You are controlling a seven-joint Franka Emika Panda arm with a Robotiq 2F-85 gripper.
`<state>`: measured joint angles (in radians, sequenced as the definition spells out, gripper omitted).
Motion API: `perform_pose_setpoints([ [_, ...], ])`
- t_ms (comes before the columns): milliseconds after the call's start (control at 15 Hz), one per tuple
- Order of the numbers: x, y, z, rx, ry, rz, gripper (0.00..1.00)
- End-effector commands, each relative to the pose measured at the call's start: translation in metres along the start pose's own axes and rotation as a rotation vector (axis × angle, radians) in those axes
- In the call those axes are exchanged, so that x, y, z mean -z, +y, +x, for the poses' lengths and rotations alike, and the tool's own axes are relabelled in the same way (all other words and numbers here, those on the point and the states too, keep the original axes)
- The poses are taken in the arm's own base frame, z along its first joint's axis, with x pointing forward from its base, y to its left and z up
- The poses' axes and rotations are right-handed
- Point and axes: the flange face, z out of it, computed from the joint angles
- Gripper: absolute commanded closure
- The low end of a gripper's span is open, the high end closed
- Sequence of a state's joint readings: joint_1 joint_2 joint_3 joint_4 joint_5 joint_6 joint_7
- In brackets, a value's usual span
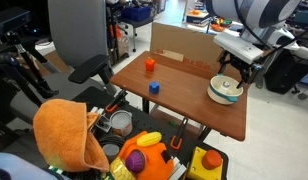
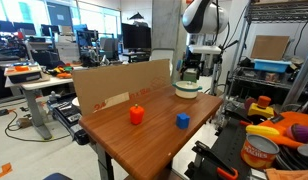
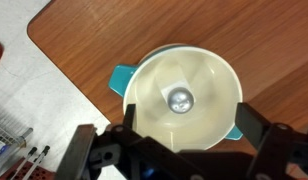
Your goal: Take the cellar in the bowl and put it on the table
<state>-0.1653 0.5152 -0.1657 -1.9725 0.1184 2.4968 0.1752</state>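
My gripper goes down into the bowl next, its open fingers passing either side of the cellar's shiny top [image 3: 179, 99], since the cellar stands upright in the bowl's middle.
The cream-white bowl [image 3: 146, 75] stands near a corner of the reddish-brown table [image 3: 264, 40]; a teal edge shows under its rim. The cellar [image 3: 180, 98], small with a shiny metal top, stands upright in the middle of the bowl. My gripper [image 3: 186, 128] hangs straight above the bowl, open and empty, with one finger at each side of the rim. In both exterior views the gripper [image 1: 232, 68] [image 2: 191, 70] is just above the bowl [image 1: 226, 90] [image 2: 188, 88]; the cellar shows inside it in the first.
A small orange bell pepper [image 1: 150, 64] [image 2: 136, 115] and a small blue block [image 1: 154, 88] [image 2: 181, 120] stand on the table [image 1: 189, 105]. A cardboard wall [image 1: 179, 42] [image 2: 119, 85] lines one table edge. A cart with toys and a metal tin [image 1: 120, 122] stands beside the table.
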Motion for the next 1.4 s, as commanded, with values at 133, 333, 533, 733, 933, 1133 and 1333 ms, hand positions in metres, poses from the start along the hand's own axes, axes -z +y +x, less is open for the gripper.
perform_pose_setpoints([
  [133,-0.02,-0.007,0.009,0.002,-0.007,-0.064,0.26],
  [333,-0.025,-0.012,0.011,0.004,-0.008,-0.077,0.51],
  [533,-0.025,-0.015,0.015,-0.001,-0.002,-0.078,0.73],
  [733,-0.016,-0.018,0.023,-0.037,0.002,-0.068,0.91],
  [933,0.013,-0.024,0.032,-0.097,-0.01,-0.026,0.91],
  [1133,0.07,-0.044,0.028,-0.092,-0.009,0.06,0.91],
  [1333,0.128,-0.08,0.01,-0.055,0.031,0.166,0.91],
])
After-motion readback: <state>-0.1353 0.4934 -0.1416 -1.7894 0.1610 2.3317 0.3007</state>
